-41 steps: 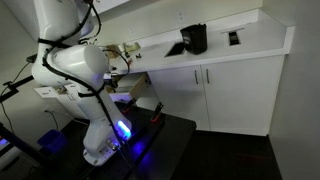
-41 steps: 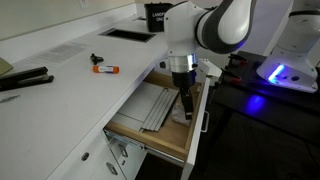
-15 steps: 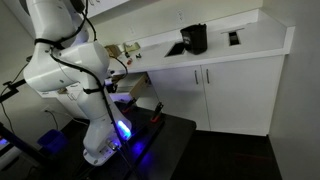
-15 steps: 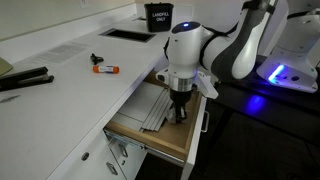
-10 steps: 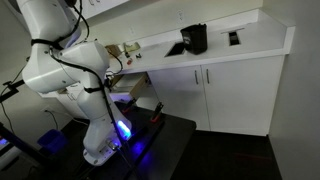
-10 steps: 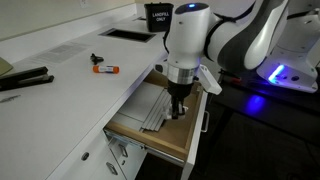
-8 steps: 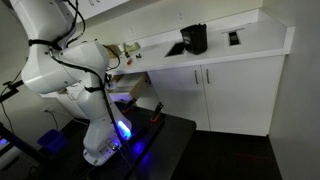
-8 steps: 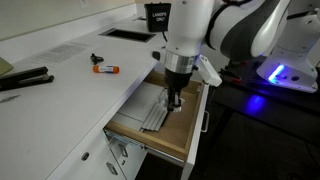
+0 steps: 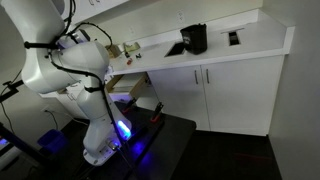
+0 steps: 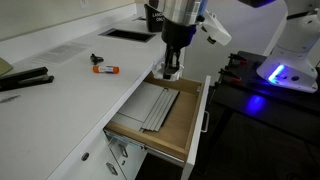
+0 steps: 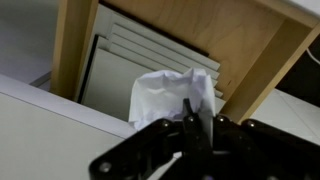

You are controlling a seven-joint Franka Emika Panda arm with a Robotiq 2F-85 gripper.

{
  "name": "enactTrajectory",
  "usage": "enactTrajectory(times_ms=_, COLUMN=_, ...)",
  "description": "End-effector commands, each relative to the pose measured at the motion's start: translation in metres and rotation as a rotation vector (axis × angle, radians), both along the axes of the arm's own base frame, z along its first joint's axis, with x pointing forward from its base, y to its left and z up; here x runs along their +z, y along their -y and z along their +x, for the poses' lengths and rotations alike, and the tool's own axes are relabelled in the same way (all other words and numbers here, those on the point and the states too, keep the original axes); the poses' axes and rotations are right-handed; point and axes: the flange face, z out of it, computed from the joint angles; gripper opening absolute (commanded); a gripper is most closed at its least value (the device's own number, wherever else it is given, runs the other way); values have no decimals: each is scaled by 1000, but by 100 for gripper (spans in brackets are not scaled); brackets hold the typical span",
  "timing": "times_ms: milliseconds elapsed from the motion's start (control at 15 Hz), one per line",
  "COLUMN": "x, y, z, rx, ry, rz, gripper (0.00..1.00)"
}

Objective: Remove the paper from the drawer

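Note:
I will move my gripper up and outward next, over the bare counter beside the orange-capped glue stick, to let go of the crumpled white paper, because that spot is clear.
The drawer stands pulled out under the white counter, with a light wooden inside and a white front. My gripper hangs above its far end, lifted out of it and shut on a crumpled white paper. In the wrist view the paper bulges just ahead of the shut gripper, over grey boards and the counter's edge. A stack of flat grey boards still lies in the drawer, also seen in the wrist view. In an exterior view the arm hides the gripper and the paper.
On the counter lie an orange-capped glue stick and dark tools. A black labelled bin stands behind the arm. The robot base glows blue beside the drawer. White cabinet doors sit below the white counter.
The gripper closed inside the drawer, then rose at a slant out of it with the paper pinched. The drawer and the boards have stayed where they were.

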Motion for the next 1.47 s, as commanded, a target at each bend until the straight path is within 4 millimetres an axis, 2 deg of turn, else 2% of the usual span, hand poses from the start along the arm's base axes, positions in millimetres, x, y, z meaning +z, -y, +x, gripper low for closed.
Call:
enactTrajectory(times_ms=0, x=6, y=-2, z=-7, rx=13, ry=-17, rz=-6, gripper=9)
enactTrajectory(times_ms=133, x=9, y=-4, z=-14, rx=25, ry=-26, rz=-8, gripper=9)
enactTrajectory(times_ms=200, x=8, y=-4, z=-15, rx=25, ry=-27, rz=-10, gripper=2)
enactTrajectory(times_ms=267, x=10, y=-2, z=-4, rx=-40, ry=31, rz=-4, gripper=2)
enactTrajectory(times_ms=467, x=24, y=14, z=43, rx=-172, ry=153, rz=43, gripper=2)
enactTrajectory(times_ms=867, x=50, y=71, z=162, rx=-458, ry=353, rz=80, gripper=2)
enactTrajectory(times_ms=1133, x=46, y=94, z=221, rx=-668, ry=464, rz=104, gripper=2)
enactTrajectory(times_ms=1400, x=26, y=103, z=255, rx=-801, ry=443, rz=107, gripper=2)
